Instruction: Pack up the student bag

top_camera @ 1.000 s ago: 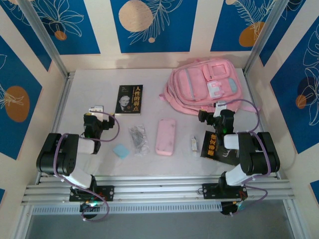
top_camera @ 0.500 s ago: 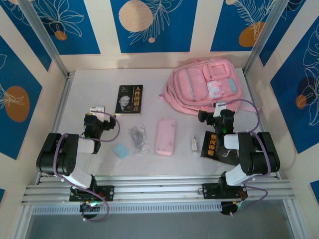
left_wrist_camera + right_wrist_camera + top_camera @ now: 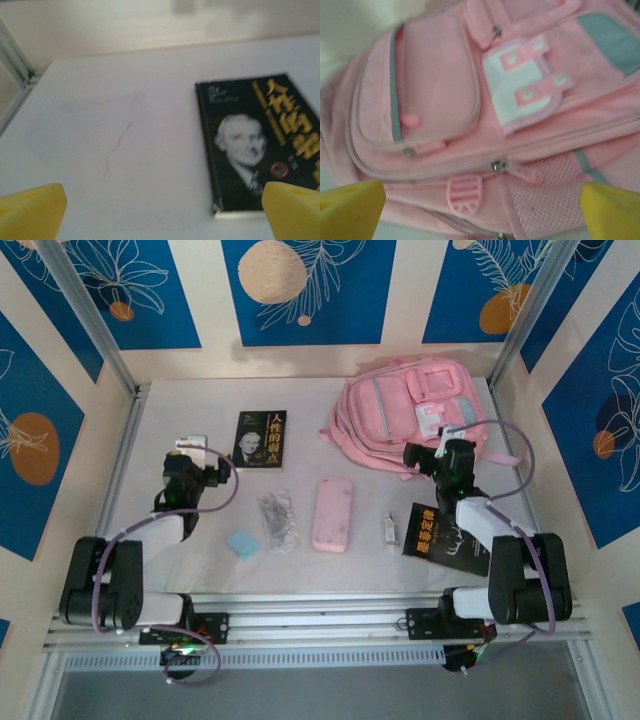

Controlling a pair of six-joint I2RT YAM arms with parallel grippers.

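My right gripper will next go down and turn onto the student bag's near side by the mesh side pocket (image 3: 545,205), because this side is nearest its open fingers.
The student bag (image 3: 405,410), a big soft pink backpack with grey-blue trim and a white patch, lies flat at the back right of the table. My right gripper (image 3: 443,456) hovers at its near edge, open. In the right wrist view the student bag (image 3: 435,90) shows its front pocket, zip pulls and mesh side pocket, and the right gripper (image 3: 480,212) has its yellow fingertips (image 3: 350,207) wide apart with nothing held. My left gripper (image 3: 190,465) stands open left of a black book (image 3: 261,439). In the left wrist view the left gripper (image 3: 160,212) is empty, beside that book (image 3: 250,140).
On the white table (image 3: 200,410) lie a flat pink pencil case (image 3: 333,514), a clear packet (image 3: 278,521), a light blue eraser (image 3: 242,543), a small white item (image 3: 390,529) and a second black book (image 3: 440,535). Frame posts and patterned walls close in the sides and back.
Both arms have stretched away from their bases. The right gripper has moved up to the bag's near edge, and the left gripper has moved farther back beside the black book. Both stay open.
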